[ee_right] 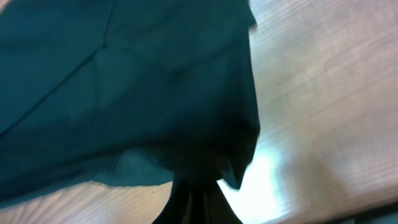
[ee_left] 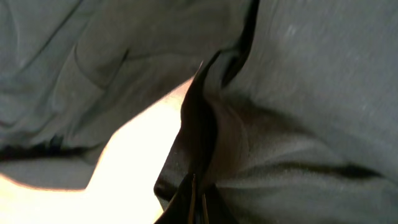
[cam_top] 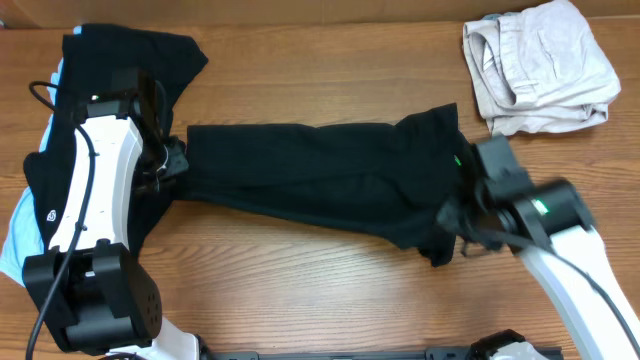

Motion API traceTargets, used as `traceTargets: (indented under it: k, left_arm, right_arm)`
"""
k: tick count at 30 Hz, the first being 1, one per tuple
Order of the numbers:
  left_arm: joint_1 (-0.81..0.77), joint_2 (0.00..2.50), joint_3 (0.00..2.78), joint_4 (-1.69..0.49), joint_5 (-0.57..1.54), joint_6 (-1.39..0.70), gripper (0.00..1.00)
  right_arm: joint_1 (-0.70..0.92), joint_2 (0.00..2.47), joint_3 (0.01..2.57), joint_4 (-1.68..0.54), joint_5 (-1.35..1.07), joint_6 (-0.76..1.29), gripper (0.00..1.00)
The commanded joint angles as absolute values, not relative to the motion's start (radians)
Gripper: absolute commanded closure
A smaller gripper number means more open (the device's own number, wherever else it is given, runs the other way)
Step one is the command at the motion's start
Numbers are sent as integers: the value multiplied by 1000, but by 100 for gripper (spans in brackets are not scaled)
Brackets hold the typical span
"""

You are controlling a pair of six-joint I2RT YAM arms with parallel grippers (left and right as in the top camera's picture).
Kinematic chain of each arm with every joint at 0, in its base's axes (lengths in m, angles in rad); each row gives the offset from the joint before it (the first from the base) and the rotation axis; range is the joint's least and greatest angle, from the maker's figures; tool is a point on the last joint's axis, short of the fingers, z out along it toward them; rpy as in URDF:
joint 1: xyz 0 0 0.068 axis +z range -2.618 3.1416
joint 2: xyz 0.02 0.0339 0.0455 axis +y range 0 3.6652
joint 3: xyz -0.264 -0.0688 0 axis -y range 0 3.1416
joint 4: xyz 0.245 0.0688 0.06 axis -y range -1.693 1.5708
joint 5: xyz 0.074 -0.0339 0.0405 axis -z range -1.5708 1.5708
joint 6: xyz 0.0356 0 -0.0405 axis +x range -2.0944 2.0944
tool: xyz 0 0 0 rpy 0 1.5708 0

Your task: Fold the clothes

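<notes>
My left gripper will carry the pinched fold of cloth outward and let it go onto the T-shirt's flat end [cam_top: 198, 148] [ee_left: 270, 62], as that end is just outward of the gripper's fingers.
A black T-shirt [cam_top: 320, 175] is stretched across the middle of the wooden table between my two grippers. My left gripper [cam_top: 172, 160] is shut on its left end; the left wrist view shows the jaws [ee_left: 198, 202] pinching a fold of the dark cloth [ee_left: 292, 124]. My right gripper [cam_top: 452, 205] is shut on its right end; in the right wrist view the jaws [ee_right: 198, 199] clamp the bunched cloth [ee_right: 124, 87] above the table. More black shirts [cam_top: 120, 60] lie piled under the left arm, with a pale blue garment [cam_top: 18, 235] at the left edge. A white garment lies folded at the back right.
The wooden table [cam_top: 300, 290] shows in front of and behind the stretched shirt. A black cable [cam_top: 40, 95] loops at the far left. The arm bases stand at the front edge.
</notes>
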State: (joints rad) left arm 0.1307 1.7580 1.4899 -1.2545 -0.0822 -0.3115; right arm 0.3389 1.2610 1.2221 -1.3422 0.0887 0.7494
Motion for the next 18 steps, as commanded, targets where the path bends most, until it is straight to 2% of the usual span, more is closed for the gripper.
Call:
traceTargets:
  k: [1, 10, 18]
  left_arm:
    - [125, 1754, 1441, -1198, -52, -322, 96]
    - [124, 1758, 1288, -900, -55, -323, 96]
    - [124, 1786, 1272, -759, -55, -322, 96]
  right_arm:
    - [283, 1382, 1232, -1256, 135, 648, 96]
    - [93, 1567, 1232, -929, 129, 468, 96]
    - [44, 1575, 1232, -709, 76, 374, 96]
